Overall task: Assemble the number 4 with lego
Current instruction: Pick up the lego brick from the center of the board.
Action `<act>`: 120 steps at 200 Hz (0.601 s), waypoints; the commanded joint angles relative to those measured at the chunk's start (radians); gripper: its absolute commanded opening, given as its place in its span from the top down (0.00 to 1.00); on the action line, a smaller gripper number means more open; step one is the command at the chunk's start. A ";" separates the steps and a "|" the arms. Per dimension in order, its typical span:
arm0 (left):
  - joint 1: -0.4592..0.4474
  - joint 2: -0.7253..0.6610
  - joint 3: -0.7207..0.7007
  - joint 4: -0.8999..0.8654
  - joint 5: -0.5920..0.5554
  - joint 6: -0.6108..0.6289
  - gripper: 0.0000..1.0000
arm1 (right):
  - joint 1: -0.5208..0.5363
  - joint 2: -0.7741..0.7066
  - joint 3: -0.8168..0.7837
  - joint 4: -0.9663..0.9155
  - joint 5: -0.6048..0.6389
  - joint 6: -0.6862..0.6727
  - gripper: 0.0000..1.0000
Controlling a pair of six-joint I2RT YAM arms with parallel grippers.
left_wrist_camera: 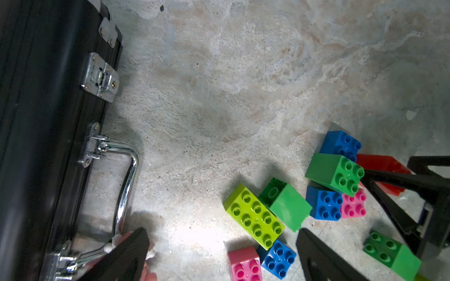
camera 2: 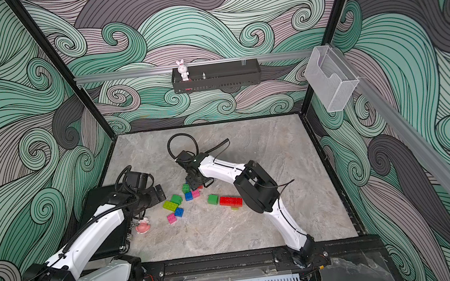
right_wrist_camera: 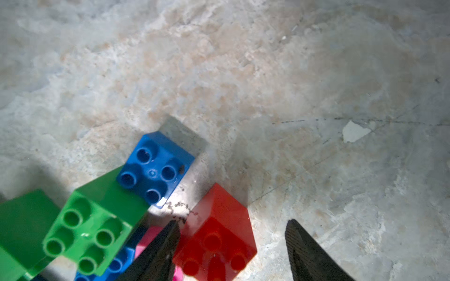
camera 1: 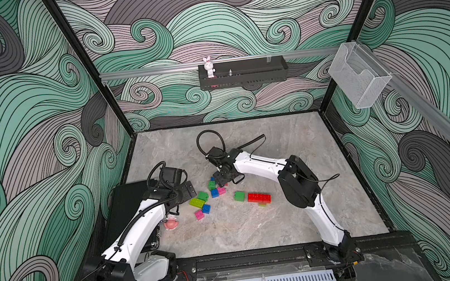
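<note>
Next I need to slide my right gripper away from the green and pink bricks, fingers astride the red square brick (camera 2: 201,186) (right_wrist_camera: 219,231), closing on its sides, since those neighbours crowd it.
Lego bricks lie scattered mid-table. In the right wrist view a red square brick (right_wrist_camera: 219,231) sits on the table between the fingers of my right gripper (right_wrist_camera: 233,245), which is open: one finger is against the brick and the other stands well clear. Beside it are a blue brick (right_wrist_camera: 155,170) and a green brick (right_wrist_camera: 90,233). My left gripper (left_wrist_camera: 224,255) is wide open over a pink brick (left_wrist_camera: 244,264) and a blue brick (left_wrist_camera: 277,259), next to a lime oblong brick (left_wrist_camera: 254,216). A red oblong block (camera 1: 259,197) and a green brick (camera 1: 239,196) lie apart to the right.
A black case (camera 1: 129,205) with a chrome handle (left_wrist_camera: 126,185) lies at the table's left under my left arm. A pink toy (camera 1: 171,223) sits beside it. On the back wall a black shelf (camera 1: 243,74) carries a rabbit figurine (camera 1: 209,67). A clear holder (camera 1: 359,78) hangs at the right.
</note>
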 commanded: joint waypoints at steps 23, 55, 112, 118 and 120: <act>0.006 0.019 0.031 -0.023 0.025 0.014 0.01 | -0.012 -0.064 -0.074 0.014 0.076 0.053 0.33; 0.006 0.035 0.039 -0.028 0.035 0.017 0.01 | -0.027 -0.095 -0.126 0.054 0.036 0.078 0.39; 0.006 0.068 0.066 -0.054 0.049 0.025 0.01 | -0.030 -0.063 -0.105 0.097 0.016 0.059 0.43; 0.007 0.070 0.065 -0.055 0.051 0.025 0.01 | -0.030 -0.057 -0.103 0.098 0.013 0.053 0.43; 0.006 0.070 0.066 -0.055 0.051 0.025 0.02 | -0.031 -0.055 -0.104 0.099 0.011 0.051 0.44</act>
